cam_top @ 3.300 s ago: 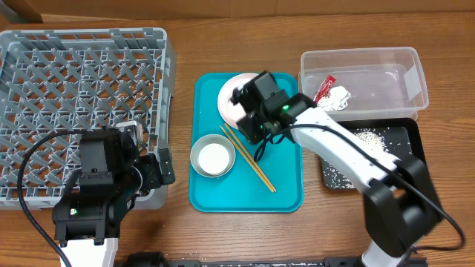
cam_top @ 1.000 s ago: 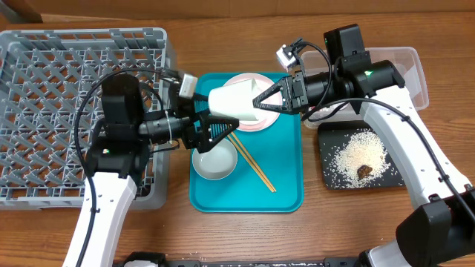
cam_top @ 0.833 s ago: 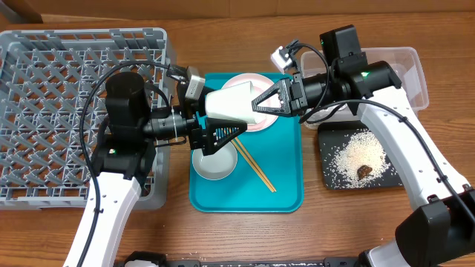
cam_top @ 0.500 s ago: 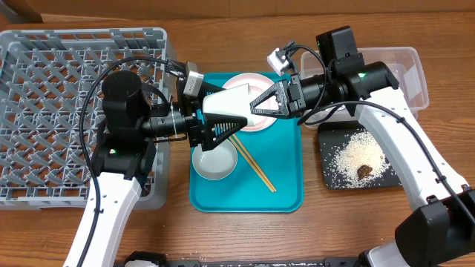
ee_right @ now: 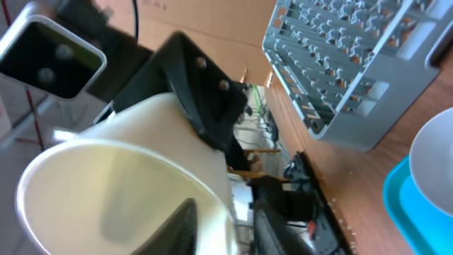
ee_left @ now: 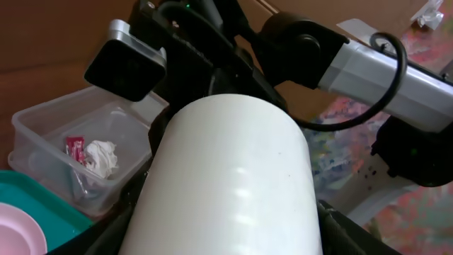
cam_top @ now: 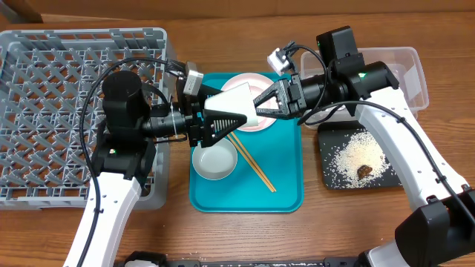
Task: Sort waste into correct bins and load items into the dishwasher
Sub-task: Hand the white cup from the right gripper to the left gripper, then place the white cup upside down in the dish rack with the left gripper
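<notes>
I will next swing my left gripper left in the overhead view, to the dish rack's empty near wires below it, then lower and release the cup [cam_top: 234, 100].
The white cup [cam_top: 234, 100] hangs on its side above the teal tray [cam_top: 286, 185], held by my left gripper alone. My left gripper [cam_top: 223, 119] is shut round its body; in the left wrist view the cup [ee_left: 233, 184] fills the space between the dark fingers of that gripper [ee_left: 226, 237]. My right gripper [cam_top: 256, 106] is letting go of the rim, with one finger inside the cup [ee_right: 106, 191] and one outside in its wrist view [ee_right: 223, 227]. The pink plate [cam_top: 245, 78], a bowl [cam_top: 214, 162] and the chopsticks [cam_top: 256, 169] lie on the tray below.
The grey dish rack [cam_top: 74, 74] stands at the left. The clear tub [cam_top: 408, 74] at the back right holds the red wrapper [ee_left: 74, 149] and tissue [ee_left: 101, 157]. The black tray [cam_top: 334, 178] holds rice [cam_top: 356, 148] and a brown lump [cam_top: 365, 170].
My left gripper has risen and come across from the dish rack to the cup and closed round its body. My right gripper has lifted the cup by the rim.
</notes>
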Controlling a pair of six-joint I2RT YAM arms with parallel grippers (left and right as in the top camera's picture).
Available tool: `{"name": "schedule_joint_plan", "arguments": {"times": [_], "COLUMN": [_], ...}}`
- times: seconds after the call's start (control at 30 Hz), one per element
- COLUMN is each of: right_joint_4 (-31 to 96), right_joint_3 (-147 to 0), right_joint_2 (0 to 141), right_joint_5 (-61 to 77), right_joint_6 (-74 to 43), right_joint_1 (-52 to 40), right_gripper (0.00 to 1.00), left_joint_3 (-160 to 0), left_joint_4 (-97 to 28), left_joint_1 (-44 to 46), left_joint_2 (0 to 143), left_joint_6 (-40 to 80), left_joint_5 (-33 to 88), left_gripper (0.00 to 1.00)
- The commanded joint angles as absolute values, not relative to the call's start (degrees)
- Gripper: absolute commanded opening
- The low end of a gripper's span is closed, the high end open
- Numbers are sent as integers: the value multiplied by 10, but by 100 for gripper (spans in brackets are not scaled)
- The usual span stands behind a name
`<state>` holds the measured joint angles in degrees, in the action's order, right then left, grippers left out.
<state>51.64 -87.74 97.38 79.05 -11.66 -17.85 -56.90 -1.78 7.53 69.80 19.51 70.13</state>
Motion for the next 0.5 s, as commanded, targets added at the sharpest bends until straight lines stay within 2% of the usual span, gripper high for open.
{"name": "schedule_joint_plan", "arguments": {"times": [0.0, 0.03, 0.1, 0.17, 0.3, 0.47], "right_joint_4": [529, 540, 564, 594, 630, 696], "right_joint_3": [-881, -881, -881, -881, -882, -883], "right_joint_2": [972, 972, 972, 972, 969, 934], "right_joint_5": [712, 661, 562, 437, 289, 137], "right_joint_6": [-116, -116, -116, -116, -116, -115], "right_joint_1": [-180, -180, -179, -171, -140, -82], "right_gripper": [41, 43, 47, 51, 56, 57], "left_joint_3": [-578, -578, -578, -578, -578, -588], "left_joint_4": [-62, -79, -108, -141, -222, -367], "left_joint_1": [78, 77, 73, 61, 28, -46], "left_joint_2": [699, 699, 699, 699, 696, 680], "left_joint_6": [168, 158, 142, 122, 86, 70], "left_joint_5": [629, 612, 590, 575, 529, 387], "left_gripper": [34, 27, 20, 17, 13, 6]}}
